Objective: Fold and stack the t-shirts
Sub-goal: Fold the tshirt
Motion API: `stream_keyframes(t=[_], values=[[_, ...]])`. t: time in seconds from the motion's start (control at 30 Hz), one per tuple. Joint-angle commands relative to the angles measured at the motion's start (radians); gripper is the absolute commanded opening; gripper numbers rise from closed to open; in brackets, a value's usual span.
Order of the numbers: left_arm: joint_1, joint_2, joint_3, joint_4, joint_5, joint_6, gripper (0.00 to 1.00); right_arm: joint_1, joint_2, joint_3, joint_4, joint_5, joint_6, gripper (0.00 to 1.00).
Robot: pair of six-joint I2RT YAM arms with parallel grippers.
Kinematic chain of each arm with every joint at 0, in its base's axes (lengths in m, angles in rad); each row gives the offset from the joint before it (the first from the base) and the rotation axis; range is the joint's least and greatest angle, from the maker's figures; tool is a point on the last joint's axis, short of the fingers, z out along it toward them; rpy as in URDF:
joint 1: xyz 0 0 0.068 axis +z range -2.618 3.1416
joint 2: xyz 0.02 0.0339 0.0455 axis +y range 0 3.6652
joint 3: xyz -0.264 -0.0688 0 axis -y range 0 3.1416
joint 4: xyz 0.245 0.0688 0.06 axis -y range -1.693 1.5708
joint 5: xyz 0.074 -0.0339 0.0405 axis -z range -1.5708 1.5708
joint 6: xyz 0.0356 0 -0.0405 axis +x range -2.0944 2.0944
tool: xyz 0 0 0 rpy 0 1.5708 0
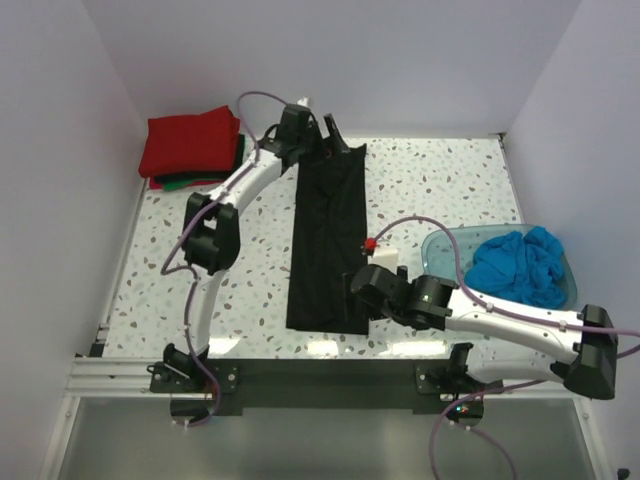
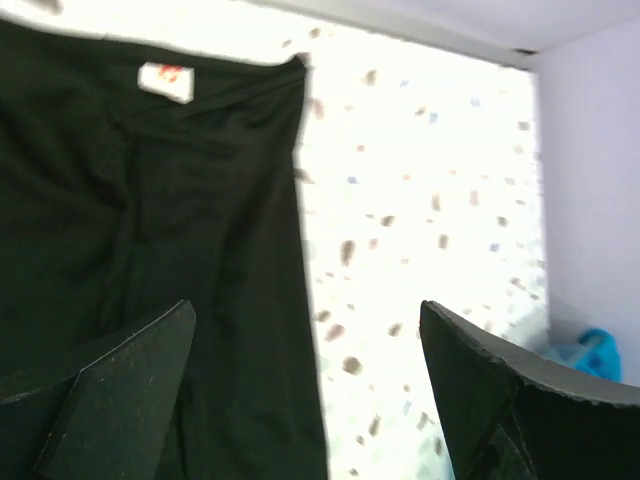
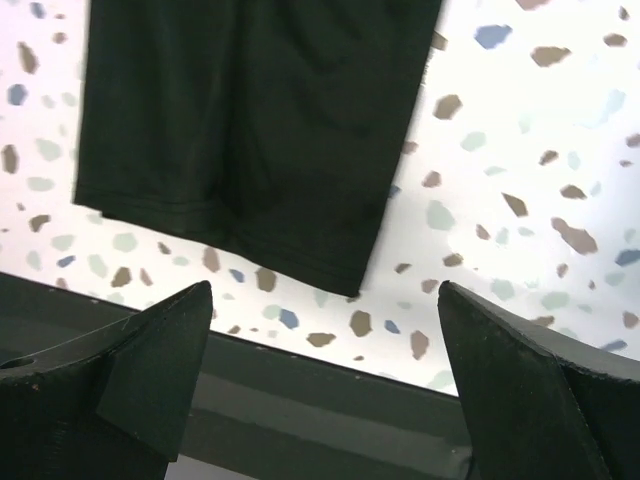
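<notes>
The hem corner away from the tub comes next, and my left gripper lowers back onto it from the t-shirt's far end, since my right gripper already stands by the other hem corner.
A black t-shirt (image 1: 328,240) lies folded into a long narrow strip down the middle of the table. Its white neck label (image 2: 165,81) shows in the left wrist view. My left gripper (image 1: 334,135) is open and empty over the strip's far end; in its wrist view (image 2: 305,400) the shirt's right edge (image 2: 220,260) runs between the fingers. My right gripper (image 1: 358,287) is open and empty by the strip's near right corner, with the hem (image 3: 250,130) just ahead of the fingers (image 3: 140,370). Folded red (image 1: 190,143) and green (image 1: 180,183) t-shirts are stacked at the back left. A crumpled bright blue t-shirt (image 1: 520,265) lies in the tub.
The translucent blue plastic tub (image 1: 440,250) stands at the right edge of the speckled table (image 1: 450,180). The dark front rail (image 3: 330,400) runs just under the right gripper. White walls close in the back and both sides.
</notes>
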Motion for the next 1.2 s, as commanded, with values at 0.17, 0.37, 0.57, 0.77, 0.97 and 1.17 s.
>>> stream_keyframes(t=[0.17,0.37,0.57,0.77,0.97,1.17], values=[[-0.027,-0.473,-0.303,-0.198,-0.054,0.120,1.00,-0.024,-0.119,-0.125,-0.074,0.053,0.124,0.99],[-0.057,-0.955,-1.112,0.087,-0.014,-0.002,1.00,-0.033,-0.171,-0.247,0.094,-0.068,0.143,0.99],[-0.175,-1.261,-1.506,0.003,-0.071,-0.131,1.00,-0.037,-0.153,-0.312,0.206,-0.114,0.158,0.93],[-0.218,-1.411,-1.743,0.066,-0.007,-0.255,0.95,-0.042,-0.052,-0.338,0.349,-0.165,0.158,0.78],[-0.281,-1.319,-1.747,0.124,-0.017,-0.268,0.79,-0.050,0.051,-0.320,0.348,-0.179,0.164,0.72],[-0.367,-1.143,-1.691,0.077,-0.111,-0.300,0.53,-0.050,0.051,-0.369,0.373,-0.160,0.207,0.61]])
